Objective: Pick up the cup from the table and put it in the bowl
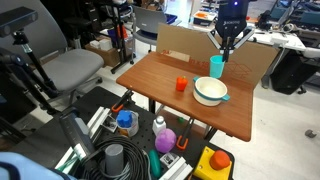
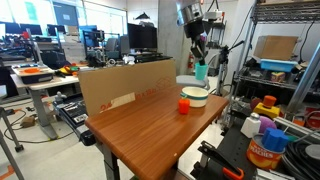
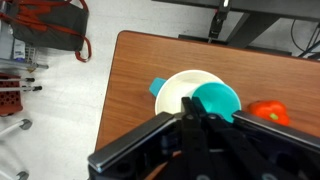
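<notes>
The teal cup [image 1: 217, 66] is still in the air above the white bowl's rim, so I need to lower my gripper into the open inside of the white bowl next and let go of the cup there.
My gripper [image 1: 222, 52] is shut on the teal cup [image 1: 217, 66] and holds it in the air above the white bowl [image 1: 210, 92] with the teal handles. In the other exterior view the cup [image 2: 201, 71] hangs over the bowl [image 2: 195, 96], apart from it. In the wrist view the cup [image 3: 214, 100] sits between my fingers [image 3: 190, 118], with the bowl [image 3: 178, 93] right beneath it on the wooden table [image 3: 130, 90].
A small orange-red bell pepper [image 1: 181, 85] stands on the table beside the bowl, also in the wrist view [image 3: 269, 112]. A cardboard panel [image 2: 125, 82] lines the table's edge. A can and a white shaker stand below the table's front.
</notes>
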Tool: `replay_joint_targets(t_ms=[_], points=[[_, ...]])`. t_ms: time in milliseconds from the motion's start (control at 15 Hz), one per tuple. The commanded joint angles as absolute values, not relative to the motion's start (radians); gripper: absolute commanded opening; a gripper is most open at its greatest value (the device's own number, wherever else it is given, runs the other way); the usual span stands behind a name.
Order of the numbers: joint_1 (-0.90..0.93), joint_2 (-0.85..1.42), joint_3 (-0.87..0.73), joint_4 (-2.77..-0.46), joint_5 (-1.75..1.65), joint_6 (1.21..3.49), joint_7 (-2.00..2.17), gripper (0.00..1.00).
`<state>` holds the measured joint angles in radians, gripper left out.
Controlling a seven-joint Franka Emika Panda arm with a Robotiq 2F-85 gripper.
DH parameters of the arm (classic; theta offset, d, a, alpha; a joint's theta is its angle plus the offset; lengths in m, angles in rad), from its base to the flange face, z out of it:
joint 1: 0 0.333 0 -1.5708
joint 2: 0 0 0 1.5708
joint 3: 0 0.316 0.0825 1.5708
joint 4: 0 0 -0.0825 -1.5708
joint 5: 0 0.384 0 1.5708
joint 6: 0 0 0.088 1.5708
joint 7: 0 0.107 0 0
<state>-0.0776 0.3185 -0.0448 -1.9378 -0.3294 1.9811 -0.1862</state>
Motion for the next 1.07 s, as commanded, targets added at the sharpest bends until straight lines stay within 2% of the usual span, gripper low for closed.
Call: replay_joint_targets(t_ms=[0, 1000], points=[[-0.095, 0.407, -0.051, -1.841, -0.281, 2.019, -0.212, 0.01], [-0.129, 0.672, -0.057, -1.655, -0.229, 1.970, -0.222, 0.01]])
